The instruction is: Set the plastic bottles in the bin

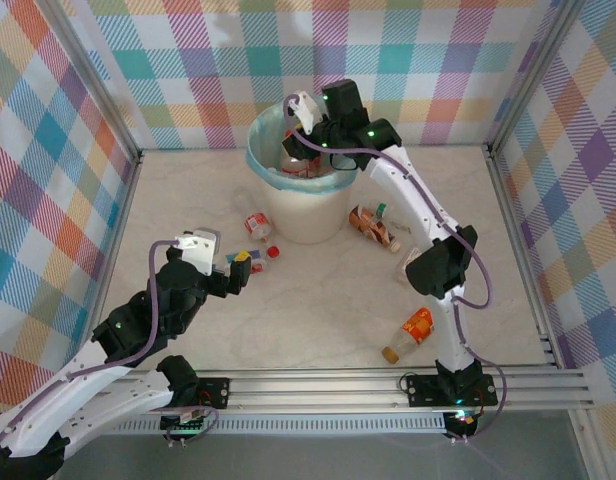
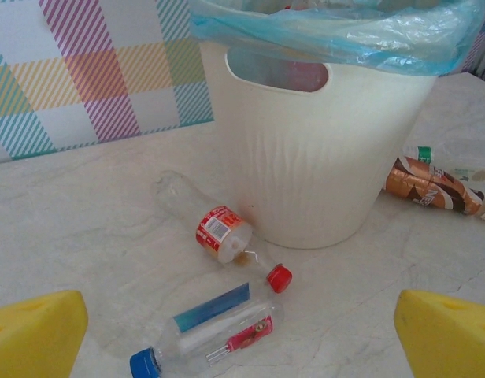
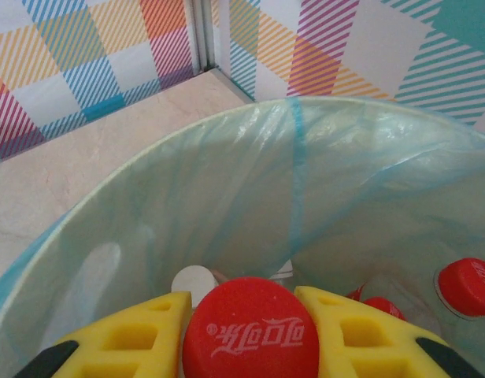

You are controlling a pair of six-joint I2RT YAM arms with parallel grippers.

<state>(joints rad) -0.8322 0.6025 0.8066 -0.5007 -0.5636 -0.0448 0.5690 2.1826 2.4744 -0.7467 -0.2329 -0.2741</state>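
Next, my right gripper will lower a little deeper into the lined bin (image 3: 331, 272), whose inside lies below it, and release the red-capped bottle (image 3: 250, 319) where other caps show.
The cream bin (image 1: 300, 205) with its blue liner stands at the back middle of the table. My right gripper (image 1: 310, 135) hangs over its mouth, shut on a red-capped bottle (image 3: 250, 319) held between the yellow fingers (image 3: 120, 339). More red caps (image 3: 467, 285) lie inside the liner (image 3: 227, 173). My left gripper (image 1: 242, 264) is open, well above the table left of the bin (image 2: 321, 173). Below and ahead of its fingers lie a blue-capped clear bottle (image 2: 211, 331) and a red-labelled, red-capped bottle (image 2: 220, 230).
A brown-labelled bottle (image 1: 373, 225) lies right of the bin, also seen in the left wrist view (image 2: 427, 187). An orange-labelled bottle (image 1: 411, 335) lies near the front right. Checked walls and metal rails close in the table.
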